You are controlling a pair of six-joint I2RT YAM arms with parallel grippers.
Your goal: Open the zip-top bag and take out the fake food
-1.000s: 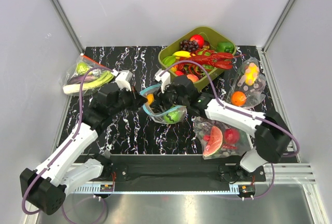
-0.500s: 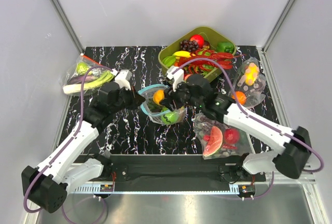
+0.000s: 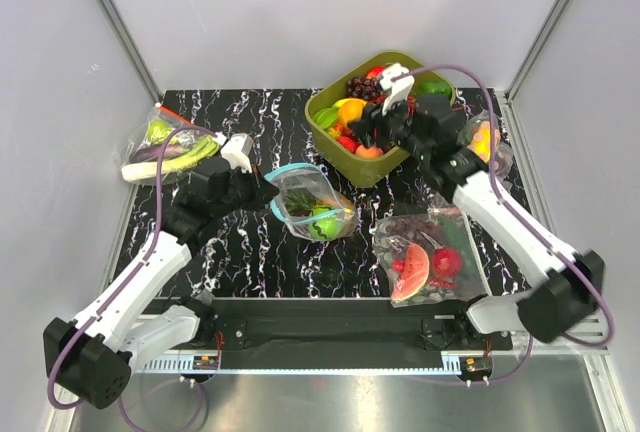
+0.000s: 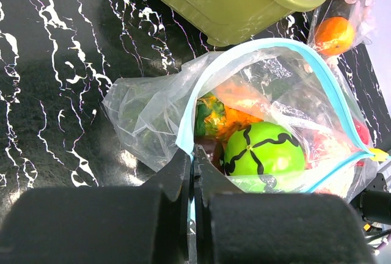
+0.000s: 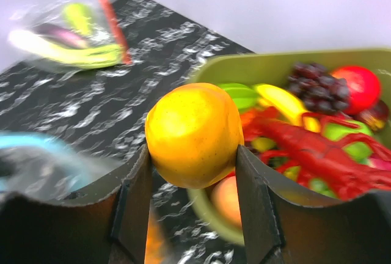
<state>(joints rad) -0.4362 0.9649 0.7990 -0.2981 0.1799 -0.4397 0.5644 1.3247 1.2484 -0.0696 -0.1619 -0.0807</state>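
Observation:
My right gripper needs to move outward and down next and let go of the round fruit [image 5: 194, 134] on the long yellow piece [image 5: 273, 98], because that piece is below it and farther outward.
The zip-top bag [image 3: 310, 202] lies mid-table, its light-blue mouth gaping toward the left. My left gripper [image 3: 268, 192] is shut on the near part of that zip rim [image 4: 193, 151]. Inside the zip-top bag [image 4: 146, 108] I see fake food: a green ball [image 4: 264, 151], a bumpy orange pineapple [image 4: 238, 117] and a dark purple piece [image 4: 211, 149]. My right gripper [image 3: 357, 118] hovers over the left part of the green bin [image 3: 375, 167], shut on a yellow-orange round fruit [image 5: 194, 134] with a finger on each side.
The green bin [image 5: 263, 68] holds a red lobster [image 5: 317, 154], grapes and other toy food. A bag of green vegetables [image 3: 165, 147] lies at the far left. A watermelon bag [image 3: 425, 262] sits front right, and another fruit bag [image 3: 480, 152] at the right edge.
My right gripper has lifted the yellow-orange fruit out of the bag and carried it back and right, over the green bin. The left gripper has kept its hold on the bag's rim.

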